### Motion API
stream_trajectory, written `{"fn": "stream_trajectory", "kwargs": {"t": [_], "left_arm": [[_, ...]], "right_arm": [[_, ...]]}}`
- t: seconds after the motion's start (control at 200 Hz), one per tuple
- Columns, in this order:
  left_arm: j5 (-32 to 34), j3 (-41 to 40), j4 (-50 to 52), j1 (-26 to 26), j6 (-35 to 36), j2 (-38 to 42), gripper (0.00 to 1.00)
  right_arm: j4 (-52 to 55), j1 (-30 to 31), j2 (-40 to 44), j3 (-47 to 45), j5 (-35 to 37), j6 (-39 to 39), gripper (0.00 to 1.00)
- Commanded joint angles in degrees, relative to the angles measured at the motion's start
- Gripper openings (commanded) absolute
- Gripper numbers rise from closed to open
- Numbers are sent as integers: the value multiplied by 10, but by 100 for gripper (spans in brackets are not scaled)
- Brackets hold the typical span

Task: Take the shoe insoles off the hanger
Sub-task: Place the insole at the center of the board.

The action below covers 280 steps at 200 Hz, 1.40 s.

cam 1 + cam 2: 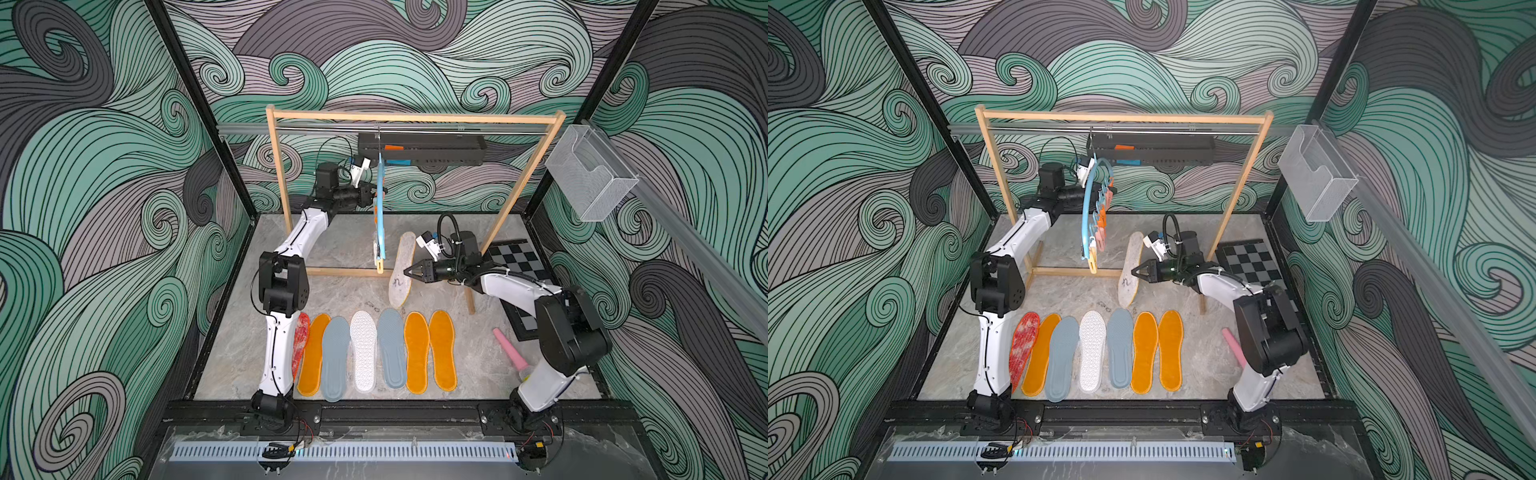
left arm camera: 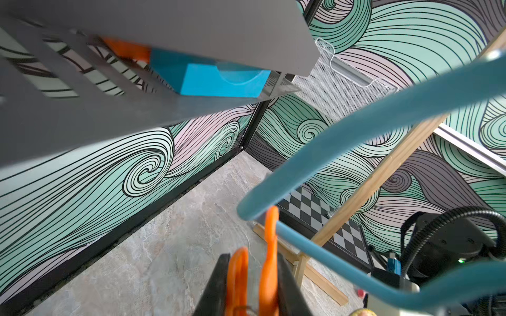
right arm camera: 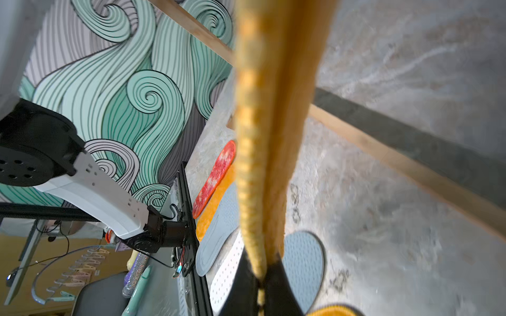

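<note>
My right gripper should move back and down next and release the beige insole beside the end orange insole. The free tabletop there is below the gripper and back.
The light blue hanger [image 1: 381, 216] [image 1: 1087, 216] hangs by its hook from the rack's rod, turned edge-on, and no insole is on its clips. My left gripper [image 1: 372, 195] [image 2: 252, 262] is shut on one of its orange clips [image 2: 269, 246]. My right gripper [image 1: 406, 272] [image 3: 260, 262] is shut on the edge of the beige insole [image 1: 405, 249] [image 1: 1133, 253], which stands tilted over the table, apart from the hanger. Several more shoe insoles lie in a row at the front, from the red-white one [image 1: 1023, 349] to an orange one [image 1: 442, 351].
The wooden-framed rack [image 1: 415, 118] spans the back, with a black box [image 1: 419, 149] behind its rod. A pink cone stick [image 1: 509, 347] and a checkerboard [image 1: 519, 257] lie by the right arm. A wire basket [image 1: 590, 174] hangs on the right wall.
</note>
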<state>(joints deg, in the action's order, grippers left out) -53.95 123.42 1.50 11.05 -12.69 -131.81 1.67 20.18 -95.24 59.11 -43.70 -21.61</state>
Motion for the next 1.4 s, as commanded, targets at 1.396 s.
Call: {"fn": "stream_trajectory", "kwargs": {"t": [1.396], "left_arm": [[41, -42, 61, -14, 68, 37, 0]], "right_arm": [[585, -22, 188, -78, 268, 51, 7]]}}
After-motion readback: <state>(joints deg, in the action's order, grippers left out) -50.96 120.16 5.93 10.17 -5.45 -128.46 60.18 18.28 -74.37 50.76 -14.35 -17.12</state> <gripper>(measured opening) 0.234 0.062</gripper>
